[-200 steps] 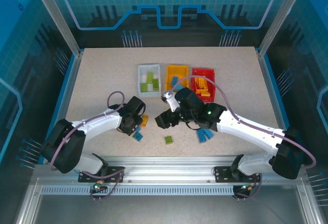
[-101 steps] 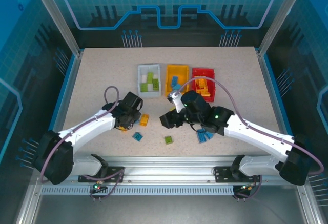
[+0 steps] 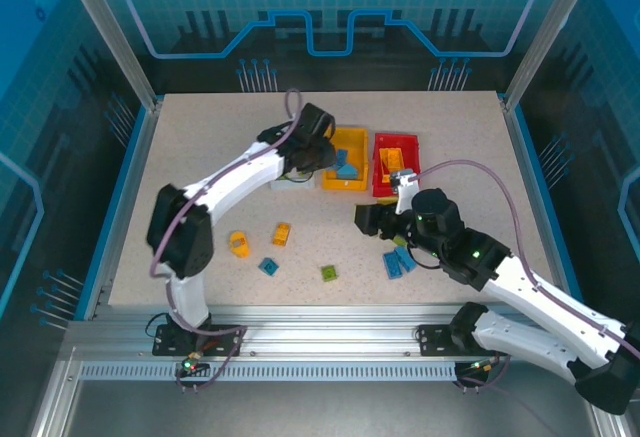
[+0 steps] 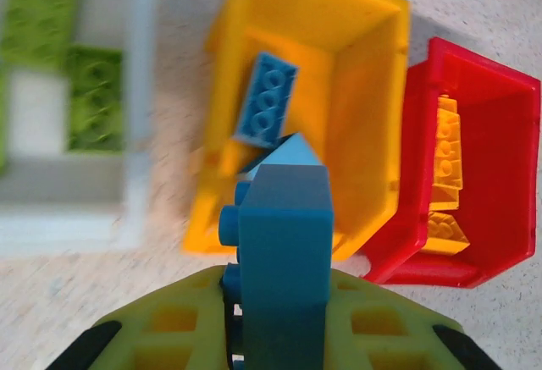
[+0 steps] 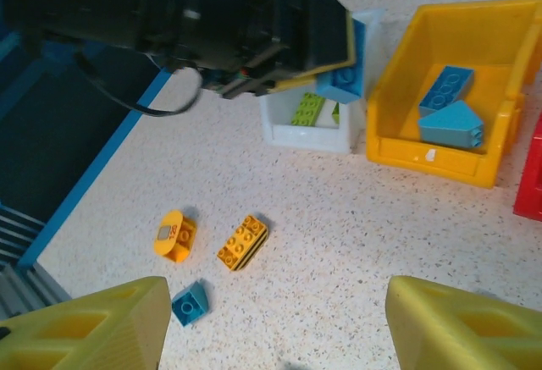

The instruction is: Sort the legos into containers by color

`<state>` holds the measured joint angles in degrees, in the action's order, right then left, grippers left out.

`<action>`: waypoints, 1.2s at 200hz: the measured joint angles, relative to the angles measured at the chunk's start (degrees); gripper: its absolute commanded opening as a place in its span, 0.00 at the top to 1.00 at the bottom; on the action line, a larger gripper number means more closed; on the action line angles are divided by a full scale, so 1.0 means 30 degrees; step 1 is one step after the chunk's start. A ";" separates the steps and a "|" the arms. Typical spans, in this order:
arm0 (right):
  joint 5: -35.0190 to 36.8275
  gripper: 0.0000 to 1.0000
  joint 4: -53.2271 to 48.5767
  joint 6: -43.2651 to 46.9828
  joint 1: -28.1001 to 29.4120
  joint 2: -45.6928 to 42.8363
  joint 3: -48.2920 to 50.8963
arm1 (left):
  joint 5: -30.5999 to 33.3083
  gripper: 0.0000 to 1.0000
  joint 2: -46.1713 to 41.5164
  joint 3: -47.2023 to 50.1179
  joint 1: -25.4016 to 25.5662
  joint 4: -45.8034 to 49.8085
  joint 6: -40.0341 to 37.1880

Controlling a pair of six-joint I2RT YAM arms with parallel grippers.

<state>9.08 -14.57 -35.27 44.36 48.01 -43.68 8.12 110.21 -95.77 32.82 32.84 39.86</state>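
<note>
The yellow container (image 3: 358,142) (image 4: 309,116) is beside my left gripper, toward the red container. My left gripper will next move sideways over it and let go of the blue lego.
My left gripper (image 3: 320,149) hangs over the near edge of the yellow container (image 3: 358,142), between the white container (image 4: 140,91) and the red one (image 3: 410,142). It is shut on a blue lego (image 4: 284,243), which stands upright between the lime fingers. Two blue legos (image 5: 445,91) lie in the yellow container, green legos (image 4: 93,99) in the white, orange legos (image 4: 445,175) in the red. My right gripper (image 3: 366,219) hovers open over the table with nothing between its fingers (image 5: 93,328).
Loose legos lie on the near table: a rounded orange piece (image 3: 239,245), an orange brick (image 3: 282,233), a small blue one (image 3: 268,266), a green one (image 3: 329,273), and blue ones (image 3: 398,260) beside the right arm.
The left gripper shut on the blue lego near the front, lifted it and swung to the containers. The right arm drew back to the right.
</note>
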 measured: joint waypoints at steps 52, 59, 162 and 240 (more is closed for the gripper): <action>-0.0015 0.31 -0.0364 -0.0415 -0.0437 -0.0073 -0.0036 | -0.1137 0.81 0.6419 -0.6652 -0.0029 0.0721 -0.1989; -0.0036 0.31 -0.0408 -0.0423 -0.0452 -0.0022 -0.0051 | -0.1260 0.79 0.6856 -0.7104 -0.0058 0.0823 -0.2091; -0.0073 0.33 -0.0889 -0.0634 -0.0510 0.1829 -0.0495 | -0.2674 0.47 0.5712 -0.5268 -0.0525 0.0707 -0.2317; 0.3453 0.36 -0.4087 -0.4437 0.4386 1.2480 -0.7519 | 0.0058 0.27 -1.1446 0.7111 -0.0532 -0.0845 -0.1035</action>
<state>19.44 -26.83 -48.58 57.52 85.45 -66.24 8.29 75.88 -74.43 31.22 30.30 36.75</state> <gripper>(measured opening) 0.644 0.695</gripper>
